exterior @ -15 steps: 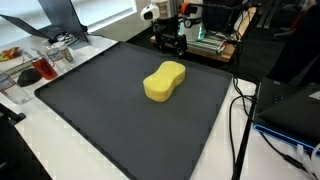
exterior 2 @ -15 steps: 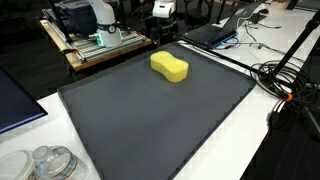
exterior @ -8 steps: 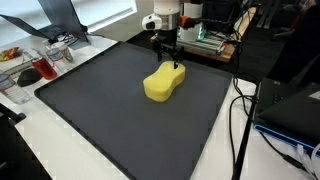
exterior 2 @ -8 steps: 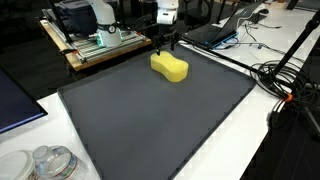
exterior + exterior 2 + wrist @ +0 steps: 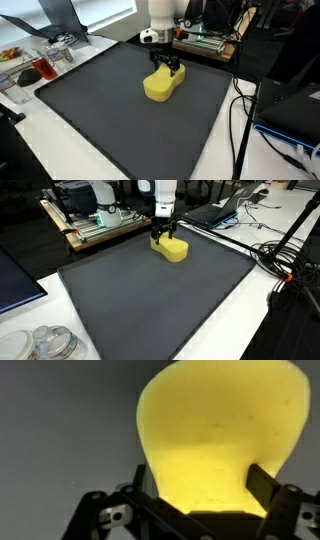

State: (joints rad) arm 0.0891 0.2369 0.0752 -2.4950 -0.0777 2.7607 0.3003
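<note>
I will next bring my gripper down around the sponge's narrow waist (image 5: 166, 74) (image 5: 203, 482) and close across it, because the yellow sides get narrower there between my two open black fingers.
A yellow peanut-shaped sponge (image 5: 163, 84) lies flat on the dark grey mat (image 5: 110, 120), toward its far side. In both exterior views my gripper (image 5: 168, 69) hangs straight down over the sponge's far end, and its black fingers reach down to it. In the other exterior view the gripper (image 5: 163, 238) covers the sponge's (image 5: 174, 250) far end. The wrist view shows the sponge (image 5: 220, 430) at its middle and right, with grey mat at left; my open gripper (image 5: 198, 488) straddles it, one finger on each side. Whether the pads touch the sponge I cannot tell.
The mat (image 5: 150, 300) covers most of the white table. A red can stands at one side, clear cups (image 5: 45, 343) at a near corner. Cables (image 5: 285, 265) and a laptop (image 5: 215, 212) lie along another edge. A wooden bench with equipment (image 5: 95, 218) stands behind.
The arm has come forward from the mat's far edge and dropped down over the sponge's far end. The jaws stayed wide. The sponge has not moved.
</note>
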